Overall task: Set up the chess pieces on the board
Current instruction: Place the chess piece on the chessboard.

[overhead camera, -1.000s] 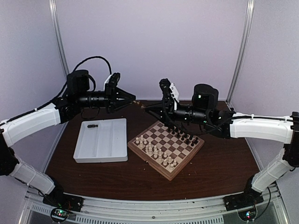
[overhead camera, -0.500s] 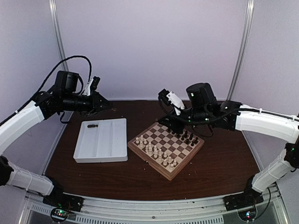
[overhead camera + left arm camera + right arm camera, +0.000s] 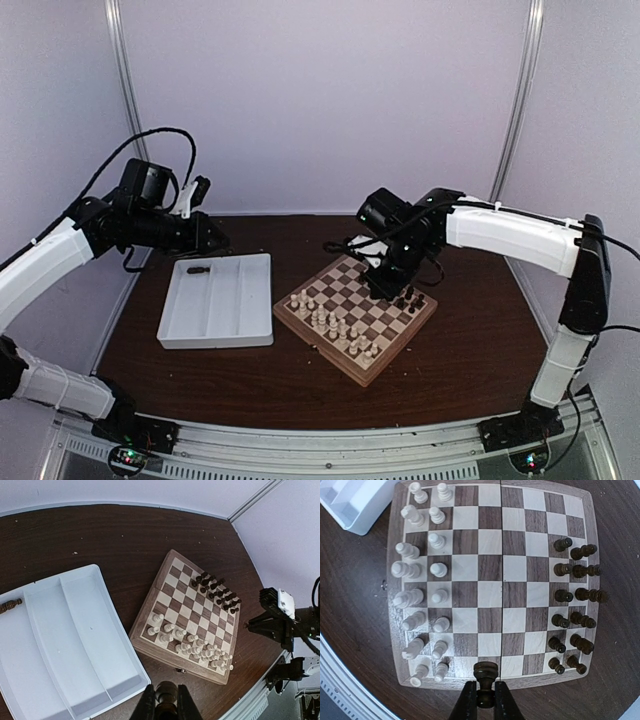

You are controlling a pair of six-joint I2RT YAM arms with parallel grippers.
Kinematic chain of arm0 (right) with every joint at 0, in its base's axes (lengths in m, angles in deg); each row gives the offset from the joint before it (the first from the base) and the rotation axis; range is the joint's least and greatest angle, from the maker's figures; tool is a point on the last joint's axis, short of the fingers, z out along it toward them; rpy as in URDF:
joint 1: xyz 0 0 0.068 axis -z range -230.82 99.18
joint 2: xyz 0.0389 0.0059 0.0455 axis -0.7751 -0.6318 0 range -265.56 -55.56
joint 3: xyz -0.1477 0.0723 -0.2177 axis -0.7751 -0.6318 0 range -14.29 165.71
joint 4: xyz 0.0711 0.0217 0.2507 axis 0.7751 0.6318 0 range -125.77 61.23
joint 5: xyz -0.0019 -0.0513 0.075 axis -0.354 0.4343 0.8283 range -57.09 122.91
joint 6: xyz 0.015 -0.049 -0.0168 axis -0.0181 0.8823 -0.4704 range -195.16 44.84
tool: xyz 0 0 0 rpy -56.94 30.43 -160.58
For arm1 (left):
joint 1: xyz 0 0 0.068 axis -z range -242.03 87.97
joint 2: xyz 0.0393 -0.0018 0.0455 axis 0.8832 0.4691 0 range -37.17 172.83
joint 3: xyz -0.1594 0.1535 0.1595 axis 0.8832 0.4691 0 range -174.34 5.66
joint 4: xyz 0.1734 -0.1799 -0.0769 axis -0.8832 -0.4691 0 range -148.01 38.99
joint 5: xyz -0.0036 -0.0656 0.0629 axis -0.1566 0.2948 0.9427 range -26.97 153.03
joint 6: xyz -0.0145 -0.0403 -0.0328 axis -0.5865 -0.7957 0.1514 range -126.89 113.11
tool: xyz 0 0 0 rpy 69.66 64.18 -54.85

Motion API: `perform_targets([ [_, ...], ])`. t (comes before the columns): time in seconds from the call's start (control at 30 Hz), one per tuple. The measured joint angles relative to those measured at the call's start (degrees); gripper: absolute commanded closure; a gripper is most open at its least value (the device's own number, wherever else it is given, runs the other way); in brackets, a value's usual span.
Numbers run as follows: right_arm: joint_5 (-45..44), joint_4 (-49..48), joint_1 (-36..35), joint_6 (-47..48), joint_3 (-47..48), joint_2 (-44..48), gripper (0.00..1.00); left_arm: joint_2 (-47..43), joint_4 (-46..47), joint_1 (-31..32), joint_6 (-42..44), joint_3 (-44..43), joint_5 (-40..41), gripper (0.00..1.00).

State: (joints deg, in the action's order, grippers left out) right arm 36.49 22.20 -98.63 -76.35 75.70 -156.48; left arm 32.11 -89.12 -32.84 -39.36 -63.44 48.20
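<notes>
I need to bring my right gripper down and to its left in the top view, to the board's empty middle (image 3: 356, 301) (image 3: 514, 569), and release the chess piece's stem.
The board (image 3: 315, 347) lies right of centre, turned diagonally. Dark chess pieces (image 3: 405, 297) stand in two rows along its far right side, and cream pieces fill the near left side. My right gripper (image 3: 385, 288) points down over the board's near right edge. In the right wrist view this gripper (image 3: 485, 692) is shut on a dark piece (image 3: 485, 672) above the board's rim (image 3: 530, 679), with the dark rows (image 3: 572, 600) to the right. My left gripper (image 3: 216, 240) hangs above the tray's far end. In the left wrist view it (image 3: 166, 700) is shut on another dark piece (image 3: 166, 692).
A white compartment tray (image 3: 215, 300) sits left of the board, and one dark piece (image 3: 197, 270) lies in its far left compartment. That piece shows at the left edge of the left wrist view (image 3: 10, 605). Side walls and metal posts close in the table.
My left arm has drawn back to the left, from beyond the tray to above its far end. The right arm has swung round, and its gripper now points down over the board.
</notes>
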Motion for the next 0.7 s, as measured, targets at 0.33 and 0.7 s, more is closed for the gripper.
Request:
perform_targets([
  [0.33, -6.4, 7.8, 3.3, 3.2, 21.8, -19.8, 0.96, 0.5, -0.1, 0.0, 1.0, 1.0, 1.2, 0.97],
  [0.7, -6.7, 11.0, 4.2, 5.9, 31.0, -30.7, 0.95, 2.8, 0.1, 0.0, 1.0, 1.0, 0.1, 0.97],
])
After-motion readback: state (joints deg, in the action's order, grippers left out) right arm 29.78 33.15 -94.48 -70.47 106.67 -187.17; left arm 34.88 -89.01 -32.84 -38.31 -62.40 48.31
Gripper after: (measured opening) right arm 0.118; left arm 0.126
